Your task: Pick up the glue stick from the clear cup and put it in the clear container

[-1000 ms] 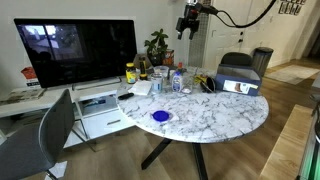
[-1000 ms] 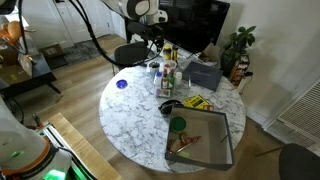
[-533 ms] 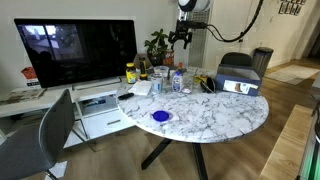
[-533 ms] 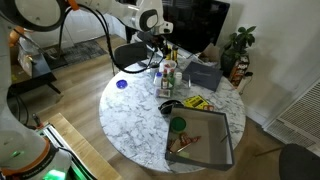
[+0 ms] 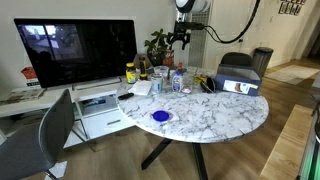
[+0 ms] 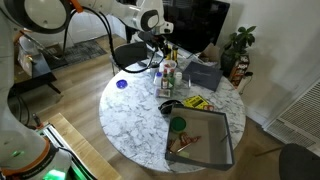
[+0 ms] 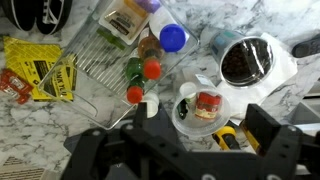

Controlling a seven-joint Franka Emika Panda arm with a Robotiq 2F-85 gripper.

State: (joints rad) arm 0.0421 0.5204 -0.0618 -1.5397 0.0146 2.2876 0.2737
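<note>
I will lower my gripper over the clear cup's opening next, with one finger on each side of the small spice jar's red top [image 7: 208, 103], because the spice jar is inside the cup.
In the wrist view a clear cup [image 7: 195, 110] stands on the marble table and holds a red-topped spice jar [image 7: 206, 104]. My gripper [image 7: 185, 138] is open and empty, hovering above the cup, with one dark finger on each side of it. The clear container [image 7: 118, 58], a see-through bin with several small bottles with red, green and blue caps, lies just beside the cup. In both exterior views the gripper [image 5: 181, 38] [image 6: 157, 42] hangs above the cluster of items at the table's far side.
A clear jar with dark contents [image 7: 246, 62], yellow packets [image 7: 40, 68] and a yellow object [image 7: 229, 136] lie near the cup. The round table [image 6: 140, 120] also bears a grey tray [image 6: 202, 141], a blue disc [image 6: 122, 84], a green disc [image 6: 178, 125] and a grey box [image 6: 203, 73].
The arm swung over and came down above the item cluster during the first half second. Since then it has hardly moved. The gripper stays open.
</note>
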